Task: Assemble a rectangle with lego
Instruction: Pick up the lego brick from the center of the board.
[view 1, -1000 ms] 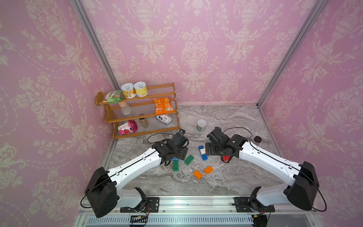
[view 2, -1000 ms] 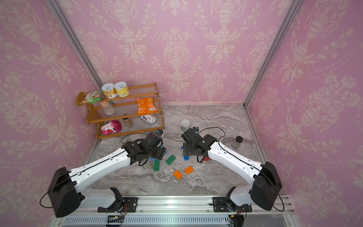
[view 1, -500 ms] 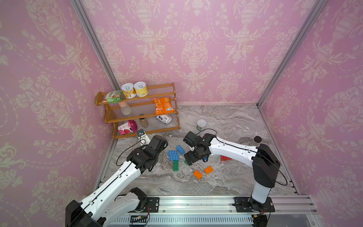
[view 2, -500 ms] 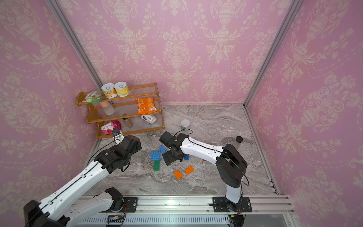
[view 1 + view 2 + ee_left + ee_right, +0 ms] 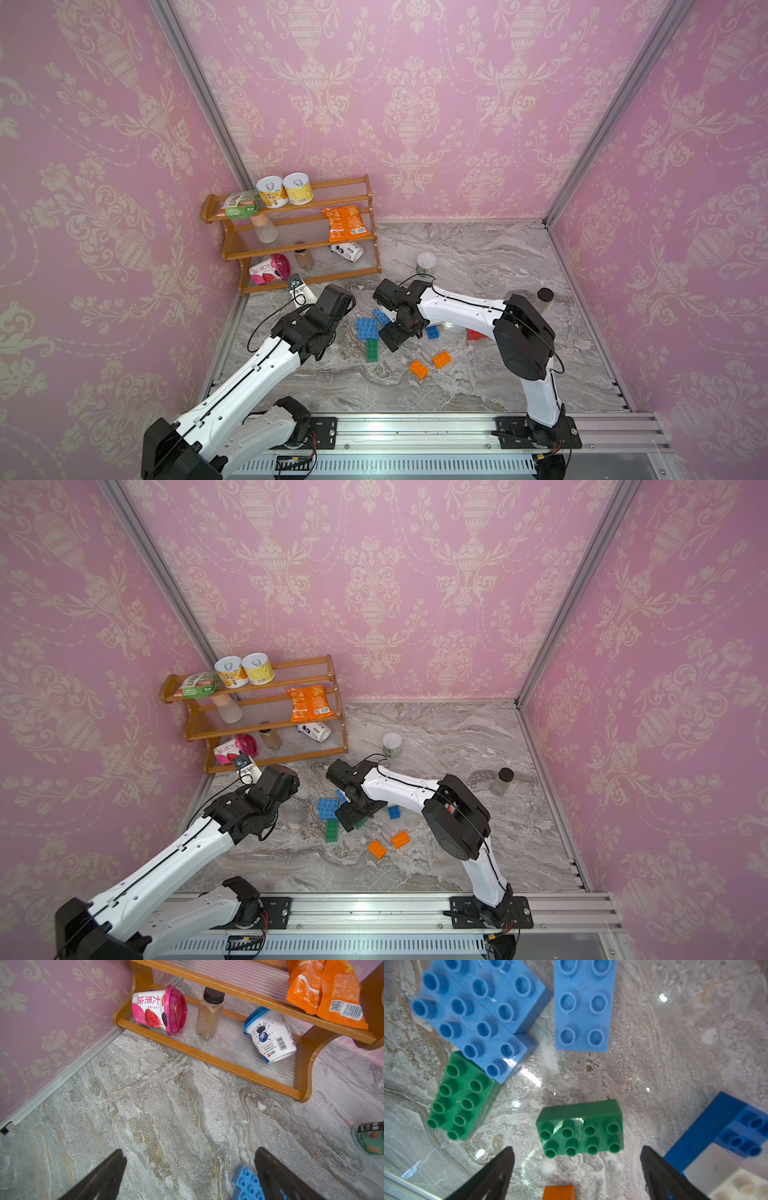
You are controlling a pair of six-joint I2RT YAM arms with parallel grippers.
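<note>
The second green brick point(image 5: 361, 822) point(image 5: 580, 1130) lies lengthwise across the gap between the robot's open fingers, so the right gripper next needs to come down over it and close on both short ends.
The lego lies loose on the marble floor. Two joined blue bricks point(image 5: 366, 328) touch a green brick point(image 5: 372, 350), with another blue brick point(image 5: 380, 316) just behind. Two orange bricks point(image 5: 418, 369) lie nearer the front; a small blue brick point(image 5: 432, 331) and a red one point(image 5: 473, 334) sit to the right. My right gripper point(image 5: 392, 337) hangs open over a second green brick point(image 5: 580, 1128), which lies just ahead of the fingers point(image 5: 500, 1169). My left gripper point(image 5: 343, 297) is open and empty, left of the blue bricks point(image 5: 247, 1182), pointing at the shelf.
A wooden three-tier shelf point(image 5: 307, 245) with tins, snack packets and cups stands at the back left. A small cup point(image 5: 426, 264) stands behind the bricks. A dark-capped bottle point(image 5: 544, 297) stands near the right wall. The right forearm lies over the bricks at the right.
The left gripper opened, left the blue bricks and drew back to the left. The right gripper swung left across the pile and now sits over the green brick.
</note>
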